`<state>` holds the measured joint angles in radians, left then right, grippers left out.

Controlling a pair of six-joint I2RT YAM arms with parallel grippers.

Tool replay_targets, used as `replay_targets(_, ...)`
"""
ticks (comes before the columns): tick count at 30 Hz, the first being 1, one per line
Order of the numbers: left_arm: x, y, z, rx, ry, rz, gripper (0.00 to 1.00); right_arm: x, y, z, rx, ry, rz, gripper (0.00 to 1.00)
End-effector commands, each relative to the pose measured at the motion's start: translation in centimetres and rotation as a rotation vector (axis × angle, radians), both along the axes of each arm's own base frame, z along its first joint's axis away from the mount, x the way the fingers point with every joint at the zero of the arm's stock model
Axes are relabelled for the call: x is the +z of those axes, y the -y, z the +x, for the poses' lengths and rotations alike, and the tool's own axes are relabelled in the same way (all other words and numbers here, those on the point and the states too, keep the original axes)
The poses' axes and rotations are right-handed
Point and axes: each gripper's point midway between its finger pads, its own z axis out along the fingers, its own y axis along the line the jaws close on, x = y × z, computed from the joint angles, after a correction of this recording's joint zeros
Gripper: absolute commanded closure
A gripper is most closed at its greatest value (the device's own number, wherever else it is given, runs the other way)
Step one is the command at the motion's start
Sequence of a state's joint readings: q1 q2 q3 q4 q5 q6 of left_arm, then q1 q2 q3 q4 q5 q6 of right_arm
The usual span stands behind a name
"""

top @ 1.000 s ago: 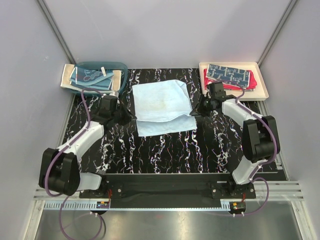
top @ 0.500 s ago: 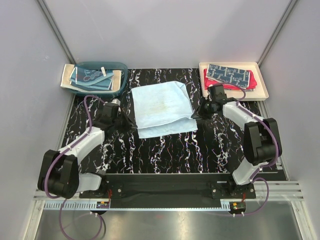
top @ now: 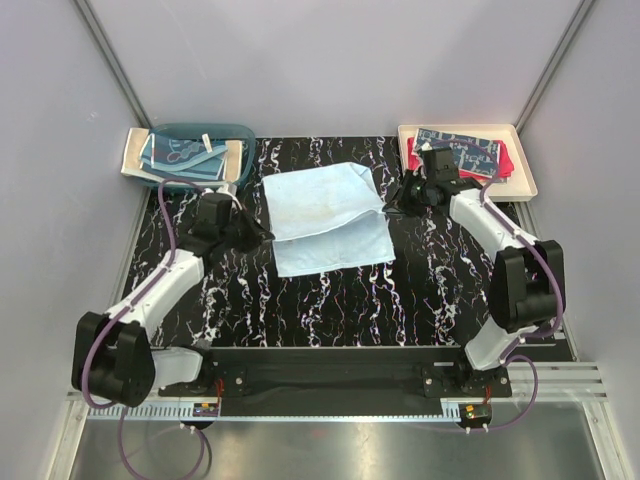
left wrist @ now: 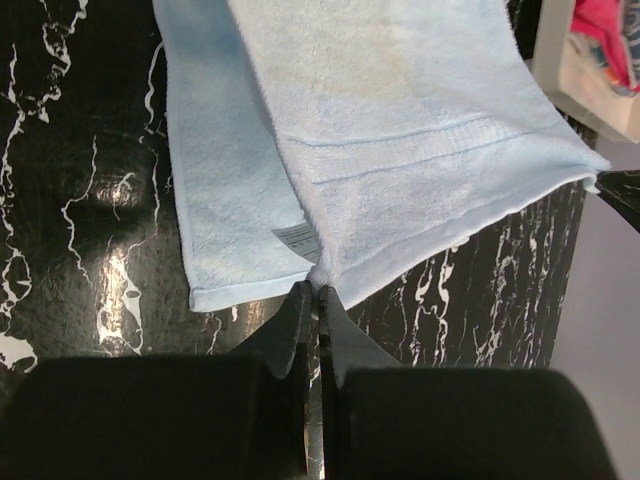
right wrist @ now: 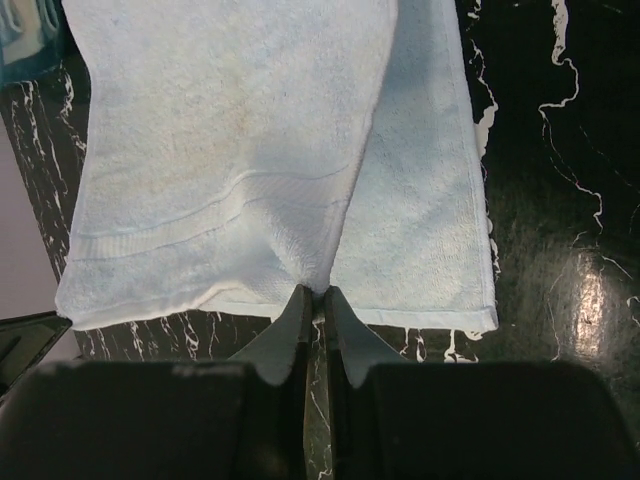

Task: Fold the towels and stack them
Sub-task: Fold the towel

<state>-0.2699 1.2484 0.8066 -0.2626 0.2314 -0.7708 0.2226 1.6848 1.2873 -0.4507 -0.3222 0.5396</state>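
The right gripper moves back and down onto the lower layer's near corner [top: 391, 259] [right wrist: 489, 321] next and opens, since a near part of the towel's lower layer still lies uncovered.
A light blue towel [top: 325, 215] lies mid-table, its far part doubled over the near part. My left gripper [top: 262, 236] is shut on the upper layer's left corner, seen pinched at the fingertips in the left wrist view [left wrist: 318, 290]. At the opposite corner my right gripper [top: 392, 203] is also shut on the cloth, as the right wrist view [right wrist: 318, 292] confirms. The raised layer [right wrist: 220, 150] hangs taut between the two grippers above the lower layer [right wrist: 430, 230]. A patterned blue towel [top: 458, 150] rests folded on a red-pink towel [top: 510, 160].
The two folded towels sit in a cream tray [top: 525, 182] at the back right. A teal basket [top: 240, 135] at the back left holds more patterned towels [top: 180, 158]. Grey walls close in both sides and the back.
The right gripper has carried its towel corner toward the far side, near the tray. The left gripper holds its corner at about the same spot. Both stay shut.
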Motion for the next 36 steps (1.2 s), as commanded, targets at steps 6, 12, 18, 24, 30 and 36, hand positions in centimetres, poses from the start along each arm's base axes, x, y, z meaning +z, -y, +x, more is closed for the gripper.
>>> replay_targets(6,-2.0,0.8,-1.3,-0.032,-0.016,-0.045,1.0,-3.9,0.5,-2.4,-0.001,-0.05,-0.018,1.0)
replay_targets(12,-6.8,1.5,-3.3,-0.045,-0.116,-0.051,1.0,-9.9,0.5,-5.3,-0.001,-0.167,-0.005,1.0)
replay_targets(18,-8.2,1.4,-3.8,-0.043,-0.146,-0.045,1.0,-11.9,0.8,-6.7,0.005,-0.208,-0.012,1.0)
replay_targets(24,-8.1,1.2,-4.0,-0.044,-0.145,-0.027,1.0,-11.9,1.1,-7.1,0.006,-0.211,-0.027,1.0)
replay_targets(30,-6.4,1.0,-3.8,-0.048,-0.117,-0.015,1.0,-9.0,1.6,-7.1,0.006,-0.159,-0.046,0.99)
replay_targets(36,-4.2,1.0,-3.4,-0.05,-0.076,-0.021,1.0,-6.0,2.0,-7.0,-0.004,-0.107,-0.057,0.98)
